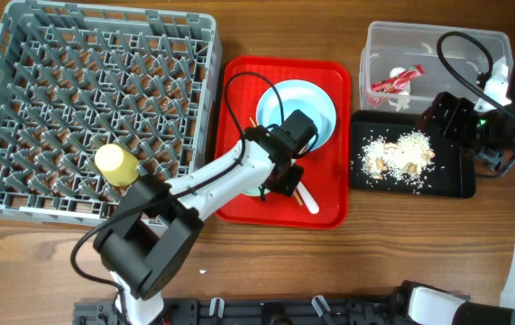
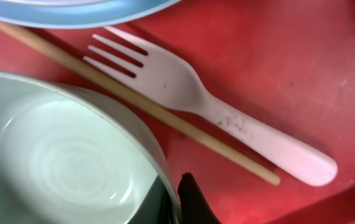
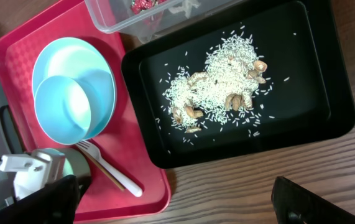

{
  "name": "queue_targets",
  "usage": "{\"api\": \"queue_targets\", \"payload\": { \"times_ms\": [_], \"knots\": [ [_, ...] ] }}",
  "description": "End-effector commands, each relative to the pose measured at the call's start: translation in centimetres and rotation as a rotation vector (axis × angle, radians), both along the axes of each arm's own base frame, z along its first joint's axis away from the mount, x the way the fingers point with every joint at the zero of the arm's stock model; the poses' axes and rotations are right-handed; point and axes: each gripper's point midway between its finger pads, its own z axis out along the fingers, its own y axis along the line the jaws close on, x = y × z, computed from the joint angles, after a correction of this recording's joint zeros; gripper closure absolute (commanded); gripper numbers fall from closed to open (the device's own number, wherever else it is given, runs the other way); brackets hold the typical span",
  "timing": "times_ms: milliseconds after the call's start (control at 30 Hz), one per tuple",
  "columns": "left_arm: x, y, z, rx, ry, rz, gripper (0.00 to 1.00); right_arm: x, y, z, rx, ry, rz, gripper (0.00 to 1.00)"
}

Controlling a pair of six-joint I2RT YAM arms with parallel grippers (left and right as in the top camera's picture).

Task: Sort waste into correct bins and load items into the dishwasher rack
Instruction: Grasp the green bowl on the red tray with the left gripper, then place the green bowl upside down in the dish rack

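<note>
My left gripper will lift, move across, tilt and let go of the pale green bowl (image 2: 59,155) in the rack's empty far wires, because they are to its left in the overhead view.
My left gripper (image 1: 280,176) is low over the red tray, its fingers (image 2: 176,202) shut on the rim of the pale green bowl (image 2: 59,155), one inside and one outside. The white fork (image 2: 214,106) and a wooden chopstick (image 2: 133,99) lie beside the bowl. A pale bowl (image 3: 68,109) sits on the round plate (image 3: 99,65). The yellow cup (image 1: 115,162) stands in the grey dishwasher rack (image 1: 95,54). The red-and-white wrapper (image 1: 397,79) lies in the clear tub (image 1: 473,41). Rice scraps (image 1: 401,153) cover the black tray (image 1: 451,185). My right gripper (image 3: 177,202) is open and empty above the table.
The red serving tray (image 1: 329,77) lies between the rack and the bins. The right arm (image 1: 510,99) hangs over the black tray's right end. Bare wooden table (image 3: 239,193) lies in front of the black tray.
</note>
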Motion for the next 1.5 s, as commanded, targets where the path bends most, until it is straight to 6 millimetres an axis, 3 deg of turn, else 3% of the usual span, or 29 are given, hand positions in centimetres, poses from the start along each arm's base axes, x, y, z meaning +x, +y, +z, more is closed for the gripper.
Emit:
{"api": "queue_targets", "payload": {
  "times_ms": [0,200,300,433,567,700,900,1067,1200,1300,1467],
  "knots": [
    [-0.1,-0.6,3.1,-0.068,-0.031,-0.01,0.96,0.0,0.2,0.9,0.005,-0.03,0.009,0.0],
    [0.4,-0.8,9.5,-0.186,-0.154,-0.005,0.96,-0.1,0.2,0.9,0.005,-0.029,0.009,0.0],
    [1.5,0.6,13.1,-0.248,-0.23,0.034,0.96,-0.1,0.2,0.9,0.006,-0.027,0.009,0.0],
    [4.3,4.7,17.6,-0.319,-0.345,0.152,0.96,-0.1,0.2,0.9,0.006,-0.027,0.009,0.0],
    [6.6,9.2,22.4,-0.498,-0.415,0.187,0.96,-0.1,0.2,0.9,0.006,-0.027,0.009,0.0],
    [8.1,13.3,24.5,-0.694,-0.402,0.193,0.96,-0.1,0.2,0.9,0.006,-0.027,0.009,0.0],
    [10.0,19.2,25.2,-0.94,-0.357,0.25,0.96,-0.1,0.2,0.9,0.006,-0.027,0.009,0.0],
    [11.6,22.5,24.5,-1.179,-0.29,0.249,0.96,-0.1,0.2,0.9,0.006,-0.027,0.009,0.0],
    [13.0,24.3,22.4,-1.286,-0.239,0.265,0.96,-0.1,0.2,0.9,0.004,-0.027,0.012,0.0],
    [14.1,25.6,20.0,-1.3,-0.212,0.311,0.96,-0.1,0.2,0.9,0.004,-0.027,0.012,0.0],
    [15.1,27.0,17.8,-1.313,-0.212,0.334,0.96,-0.1,0.2,0.9,0.004,-0.027,0.012,0.0]
  ]
}}
